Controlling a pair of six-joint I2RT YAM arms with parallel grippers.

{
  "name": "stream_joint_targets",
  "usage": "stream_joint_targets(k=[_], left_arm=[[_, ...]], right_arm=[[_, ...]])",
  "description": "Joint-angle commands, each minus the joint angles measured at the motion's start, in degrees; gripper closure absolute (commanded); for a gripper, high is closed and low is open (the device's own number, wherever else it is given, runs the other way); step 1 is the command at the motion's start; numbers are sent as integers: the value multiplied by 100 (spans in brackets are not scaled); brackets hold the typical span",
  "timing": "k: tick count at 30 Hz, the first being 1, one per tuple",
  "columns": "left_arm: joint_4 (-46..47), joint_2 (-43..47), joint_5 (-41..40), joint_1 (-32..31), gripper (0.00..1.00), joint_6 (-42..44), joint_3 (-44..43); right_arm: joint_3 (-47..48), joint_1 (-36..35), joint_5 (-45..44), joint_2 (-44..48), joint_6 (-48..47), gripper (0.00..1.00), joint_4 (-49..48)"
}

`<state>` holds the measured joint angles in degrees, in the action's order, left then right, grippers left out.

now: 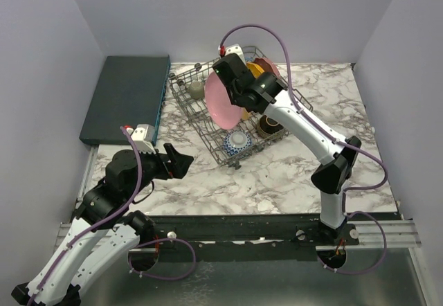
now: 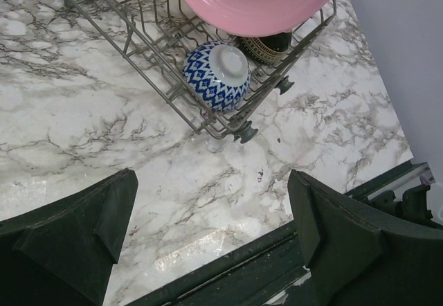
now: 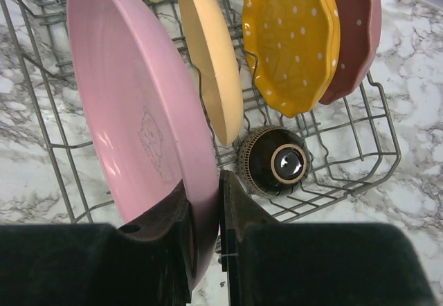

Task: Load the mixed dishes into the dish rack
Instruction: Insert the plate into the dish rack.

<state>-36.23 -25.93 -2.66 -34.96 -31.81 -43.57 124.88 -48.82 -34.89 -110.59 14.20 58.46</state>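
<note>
Next I will lower my right gripper sideways with the pink plate (image 1: 223, 102), since the rack's wires beside the tan plate lie below it, to its left in the top view.
My right gripper (image 1: 234, 93) (image 3: 208, 205) is shut on the rim of a pink plate (image 1: 223, 102) (image 3: 131, 105) (image 2: 256, 1) and holds it on edge over the grey wire dish rack (image 1: 196, 119) (image 3: 377, 140) (image 2: 138, 36). Beside it in the rack stand a tan plate (image 3: 211, 57), an orange dotted plate (image 3: 294, 36) and a dark red plate (image 3: 353, 29). A brown bowl (image 1: 270, 126) (image 3: 273, 162) and a blue patterned bowl (image 1: 237, 141) (image 2: 217, 75) lie in the rack's near end. An olive-grey mug (image 1: 197, 89) sits at its far left. My left gripper (image 1: 181, 162) (image 2: 211, 188) hangs open and empty above the marble table, short of the rack.
A flat dark teal slab (image 1: 124, 98) lies at the back left, next to the rack. The rack sits at an angle across the marble table (image 1: 277, 181). Grey walls close in the left, back and right sides. The table's near edge runs just below my left gripper's fingers.
</note>
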Motion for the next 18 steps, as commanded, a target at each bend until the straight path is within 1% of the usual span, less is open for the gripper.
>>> stream_joint_targets(k=[1, 12, 18], left_arm=[[101, 38, -174, 7, 1, 61, 60], [92, 16, -226, 7, 1, 61, 66], [90, 21, -235, 7, 1, 60, 68]], right_arm=[[227, -75, -393, -185, -358, 100, -350], [580, -189, -658, -761, -902, 100, -637], [557, -191, -792, -984, -1103, 100, -833]])
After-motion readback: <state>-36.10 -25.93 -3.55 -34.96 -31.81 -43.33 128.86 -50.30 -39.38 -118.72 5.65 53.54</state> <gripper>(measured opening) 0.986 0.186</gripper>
